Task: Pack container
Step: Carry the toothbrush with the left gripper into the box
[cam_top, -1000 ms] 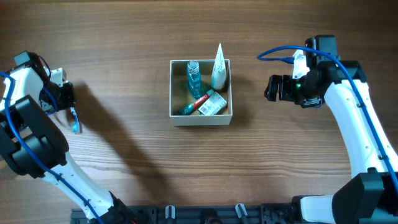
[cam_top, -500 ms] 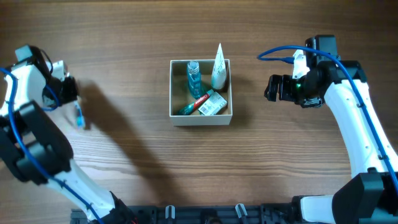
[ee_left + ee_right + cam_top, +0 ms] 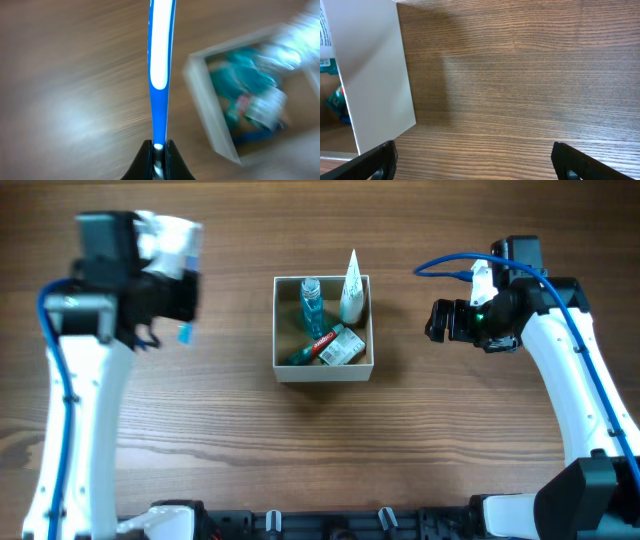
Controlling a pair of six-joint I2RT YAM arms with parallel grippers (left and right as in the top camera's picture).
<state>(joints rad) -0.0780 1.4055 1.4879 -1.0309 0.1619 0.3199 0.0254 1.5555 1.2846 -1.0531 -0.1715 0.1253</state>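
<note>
I need to carry the blue-and-white toothbrush over the container next with my left gripper, turning it, and then bring it down toward the red-and-green item (image 3: 313, 348) (image 3: 239, 107).
The container (image 3: 281, 326) is a square white-walled box at the table's middle. It holds a teal bottle (image 3: 312, 302), a white tube (image 3: 351, 288), a red-and-green item (image 3: 320, 343) and a small carton (image 3: 347, 345). My left gripper (image 3: 175, 305) hangs raised to the left of the box, shut on a blue-and-white toothbrush (image 3: 161, 65) whose blue end (image 3: 184, 333) pokes out below it. In the left wrist view the gripper (image 3: 159, 150) pinches the handle, and the container (image 3: 202, 102) is blurred at right. My right gripper (image 3: 437, 321) stands open to the right of the box, with nothing between its fingers.
In the right wrist view the open gripper (image 3: 475, 165) looks over bare wood, with the container's white outer wall (image 3: 375, 75) at the left. Wooden tabletop (image 3: 320, 440) surrounds the box on all sides.
The left arm has risen and swung right from the table's left edge toward the container, carrying the toothbrush. The right arm has not moved.
</note>
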